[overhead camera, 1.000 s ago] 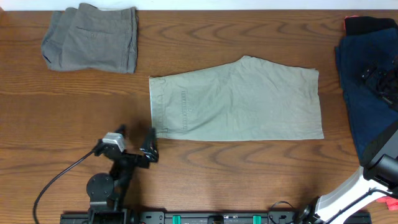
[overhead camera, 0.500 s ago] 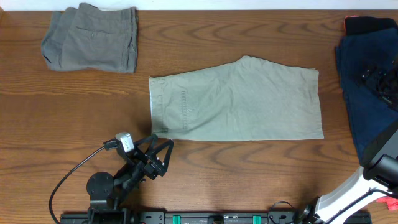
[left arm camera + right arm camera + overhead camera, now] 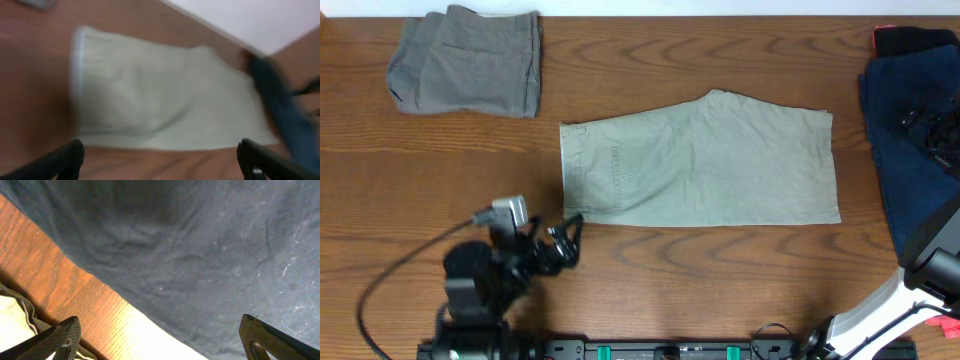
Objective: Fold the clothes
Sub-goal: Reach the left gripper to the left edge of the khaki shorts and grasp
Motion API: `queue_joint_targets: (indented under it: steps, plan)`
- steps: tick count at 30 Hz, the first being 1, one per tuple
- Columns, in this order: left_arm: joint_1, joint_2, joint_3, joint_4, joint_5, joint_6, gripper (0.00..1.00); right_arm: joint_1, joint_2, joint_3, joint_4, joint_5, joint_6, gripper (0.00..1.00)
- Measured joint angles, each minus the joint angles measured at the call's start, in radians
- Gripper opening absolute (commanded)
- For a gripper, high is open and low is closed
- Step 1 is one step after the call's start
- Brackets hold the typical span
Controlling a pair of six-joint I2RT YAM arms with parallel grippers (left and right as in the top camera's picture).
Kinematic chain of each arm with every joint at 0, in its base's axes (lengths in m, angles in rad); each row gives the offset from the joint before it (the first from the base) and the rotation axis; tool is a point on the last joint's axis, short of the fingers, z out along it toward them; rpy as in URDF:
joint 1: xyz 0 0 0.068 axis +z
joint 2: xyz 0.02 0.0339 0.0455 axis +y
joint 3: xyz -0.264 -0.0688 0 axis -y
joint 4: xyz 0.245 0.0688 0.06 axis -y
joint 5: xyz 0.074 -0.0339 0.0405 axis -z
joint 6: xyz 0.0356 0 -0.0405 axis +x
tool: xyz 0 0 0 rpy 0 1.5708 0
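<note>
I should next move my left gripper outward and down onto the middle of the shorts' waistband (image 3: 569, 168) (image 3: 83, 85), because the waistband edge lies flat and uncovered beside bare wood.
The light khaki-beige shorts (image 3: 705, 165) lie flat in the middle of the table, waistband to the left; they also fill the blurred left wrist view (image 3: 150, 95). My left gripper (image 3: 565, 243) is open and empty, just below the shorts' lower left corner. A folded grey-brown pair (image 3: 468, 62) lies at the far left. The navy garment (image 3: 910, 150) lies at the right edge and fills the right wrist view (image 3: 200, 245). My right gripper (image 3: 932, 128) hovers over the navy garment, jaws wide open and empty.
A red and black item (image 3: 910, 38) lies at the far right corner behind the navy garment. The left arm's cable (image 3: 395, 270) loops over the near left of the wooden table (image 3: 440, 180).
My left arm has swung and turned near the shorts' lower left corner, its wrist shifting left and its jaws now pointing at the shorts. The right arm and the clothes have not moved.
</note>
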State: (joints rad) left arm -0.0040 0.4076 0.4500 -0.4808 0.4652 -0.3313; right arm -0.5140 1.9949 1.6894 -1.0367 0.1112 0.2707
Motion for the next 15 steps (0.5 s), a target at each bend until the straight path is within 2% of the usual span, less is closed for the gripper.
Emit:
queue_joint_targets:
  steps: [4,8,12,15]
  plan:
    - [0.000,0.276,0.232,-0.161,-0.179,0.091,0.98,0.000,0.000,0.000,0.000,-0.002,0.000,0.99]
    - [0.000,0.565,0.455,-0.299,-0.281,0.128,0.98,0.000,0.000,0.000,0.000,-0.003,0.000,0.99]
    - [0.000,0.802,0.596,-0.290,-0.320,0.146,0.98,0.000,0.000,0.000,0.000,-0.003,0.000,0.99]
    - [0.000,0.924,0.622,-0.240,-0.322,0.148,0.98,0.000,0.000,0.000,0.001,-0.002,0.000,0.99]
